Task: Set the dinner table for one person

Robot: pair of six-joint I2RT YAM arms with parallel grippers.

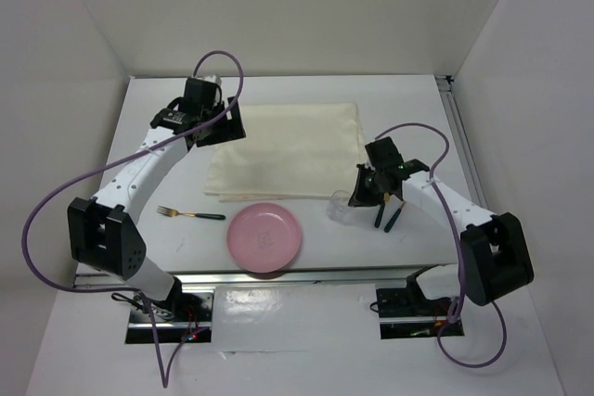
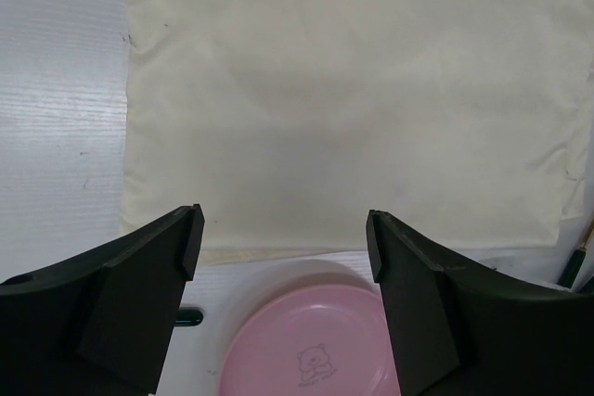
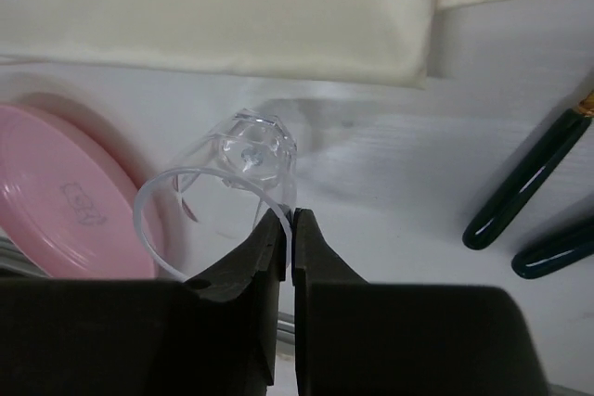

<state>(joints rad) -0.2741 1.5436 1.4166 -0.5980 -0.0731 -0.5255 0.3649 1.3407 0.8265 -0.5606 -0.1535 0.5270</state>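
Observation:
The mat's far corner nearest this arm [image 1: 340,118] is bare and is outward of my right gripper, so I will carry the cup outward and let go of it there.
On the white dinner table [image 1: 167,169] lies a cream cloth mat [image 1: 288,150], also in the left wrist view [image 2: 353,90]. A pink plate [image 1: 264,236] sits in front of it. A fork [image 1: 190,214] with a dark handle lies left of the plate. My right gripper [image 3: 290,222] is shut on the rim of a clear plastic cup [image 3: 227,197], which also shows in the top view [image 1: 340,207], held right of the plate. Two dark-handled utensils [image 1: 388,215] lie under the right arm. My left gripper [image 2: 283,229] is open and empty above the mat's left part.
Metal rails run along the table's right edge [image 1: 461,136] and near edge [image 1: 306,274]. White walls enclose the table on three sides. The dark handles [image 3: 524,183] lie close to the right of the cup.

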